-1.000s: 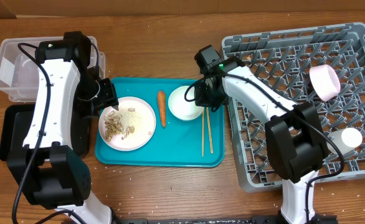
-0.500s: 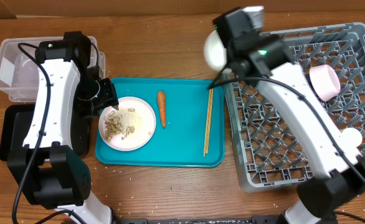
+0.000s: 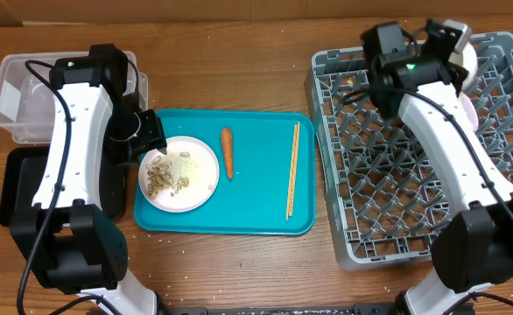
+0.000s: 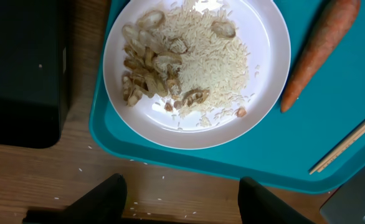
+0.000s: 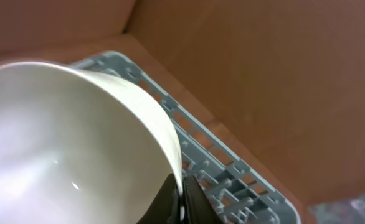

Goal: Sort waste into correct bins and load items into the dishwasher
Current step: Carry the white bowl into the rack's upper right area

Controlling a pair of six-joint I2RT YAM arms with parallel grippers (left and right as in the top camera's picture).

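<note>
My right gripper moves down, back and left in the overhead view next, releasing the white bowl. The rack's wires beside the pink bowl [image 3: 475,110] lie below the gripper.
My right gripper [image 5: 182,200] is shut on the rim of a white bowl [image 5: 76,143], held tilted over the far right corner of the grey dishwasher rack [image 5: 232,180]. From overhead the bowl [image 3: 468,57] shows beside that gripper [image 3: 456,48], above the rack [image 3: 388,175]. A pale pink bowl [image 3: 475,110] peeks out behind the arm. My left gripper [image 4: 182,205] is open and holds nothing, over the wood just off the teal tray's [image 4: 245,158] edge, near the white plate [image 4: 263,81] of beige scraps [image 4: 170,68]. A carrot [image 4: 319,50] and chopsticks [image 4: 350,140] lie on the tray.
A clear tub [image 3: 24,96] stands at the back left, with the black tray [image 3: 20,188] in front of it, partly under my left arm [image 3: 73,140]. Rice grains are scattered on the wooden table [image 4: 189,180]. Brown cardboard walls stand behind the rack.
My right arm lifted the white bowl off the teal tray and carried it right and back, over the rack's far corner. The chopsticks shifted slightly. The left arm stayed still.
</note>
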